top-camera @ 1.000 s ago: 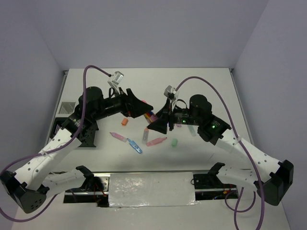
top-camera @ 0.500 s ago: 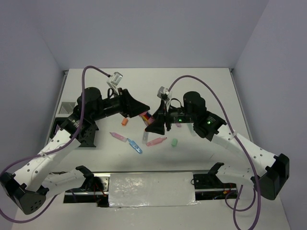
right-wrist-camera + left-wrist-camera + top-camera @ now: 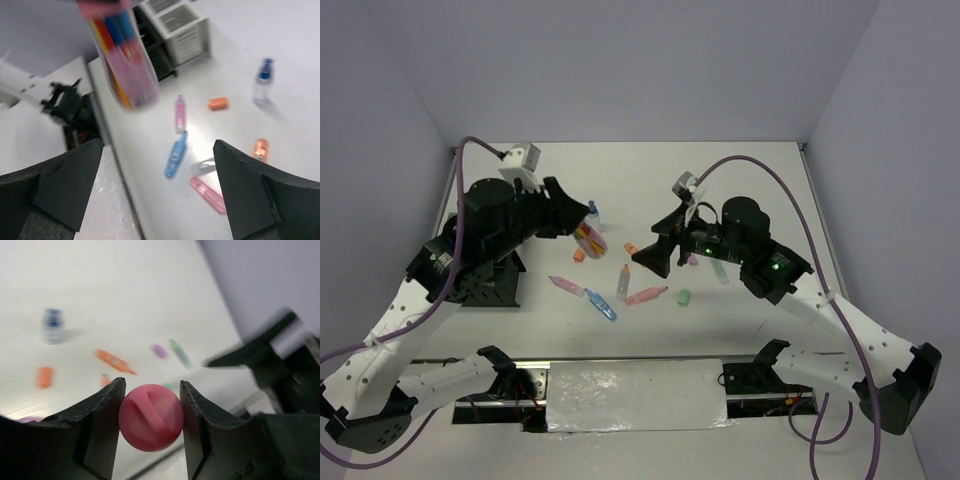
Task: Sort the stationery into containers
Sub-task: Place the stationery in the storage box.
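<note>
My left gripper swings to the left in the top view next, then lowers the tube [image 3: 590, 236] into the white container's farther section, which is open on top.
My left gripper [image 3: 150, 407] is shut on the round pink cap [image 3: 150, 417] of a clear tube [image 3: 590, 236] filled with coloured pens, held above the table left of centre. That tube [image 3: 125, 65] hangs at the upper left of the right wrist view, apart from my right gripper [image 3: 160, 190], which stands open and holds nothing. In the top view the right gripper [image 3: 644, 258] is just right of the tube. The containers [image 3: 175, 22], white-walled and black-walled, stand left of the tube. Loose stationery lies below: a blue pen [image 3: 603, 304], pink pens [image 3: 646, 295], an orange eraser [image 3: 580, 255].
A clear blue-capped bottle [image 3: 594, 212] stands behind the tube. A green eraser [image 3: 684, 296] and a clear tube [image 3: 623, 283] lie near the middle. The left arm covers most of the black container [image 3: 488, 290]. A white pad [image 3: 635, 393] lies at the near edge.
The tube passed from my right gripper to my left one: the left jaws closed on its cap, the right jaws opened. The left arm then carried it leftward; the right drew back.
</note>
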Tool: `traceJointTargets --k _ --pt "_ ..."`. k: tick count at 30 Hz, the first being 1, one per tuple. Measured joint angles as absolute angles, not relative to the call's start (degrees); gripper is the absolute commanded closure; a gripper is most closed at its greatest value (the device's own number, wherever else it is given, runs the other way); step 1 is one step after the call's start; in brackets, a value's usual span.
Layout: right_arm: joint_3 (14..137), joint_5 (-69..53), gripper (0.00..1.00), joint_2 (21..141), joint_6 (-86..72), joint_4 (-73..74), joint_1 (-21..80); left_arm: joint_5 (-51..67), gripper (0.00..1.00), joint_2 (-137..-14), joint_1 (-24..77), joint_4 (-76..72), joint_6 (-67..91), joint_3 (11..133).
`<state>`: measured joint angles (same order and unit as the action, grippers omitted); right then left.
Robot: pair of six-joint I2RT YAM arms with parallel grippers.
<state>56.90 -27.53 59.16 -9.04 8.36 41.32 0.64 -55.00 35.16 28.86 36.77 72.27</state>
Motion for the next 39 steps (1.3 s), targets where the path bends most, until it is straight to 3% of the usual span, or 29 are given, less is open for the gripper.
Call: traceJointTargets --k 5,9,13,18,34,39 --pt "50.50 -14.94 0.00 49.78 -10.00 12.62 40.32 -28.18 1.00 -59.64 32.01 41.28 35.57 83.29" --pt "47.77 -11.05 0.00 45.84 -11.33 15.75 40.18 -40.45 1.00 -65.32 14.46 44.62 34.39 84.95" --pt "46.28 -10.72 0.00 44.25 -12.62 16.27 40.18 -42.17 1.00 -73.47 -2.09 44.07 33.85 83.11" --pt "42.85 -11.90 0.00 41.76 -13.67 16.40 40.18 -41.39 1.00 -78.96 -11.27 42.37 34.39 80.23" --pt "37.78 -16.08 0.00 41.10 -14.72 13.80 40.18 -37.28 1.00 -80.93 -12.82 32.86 35.00 79.07" --pt "37.06 -17.12 0.00 41.12 -14.70 13.21 40.18 -33.56 0.92 -83.24 -13.96 30.09 35.22 78.46"
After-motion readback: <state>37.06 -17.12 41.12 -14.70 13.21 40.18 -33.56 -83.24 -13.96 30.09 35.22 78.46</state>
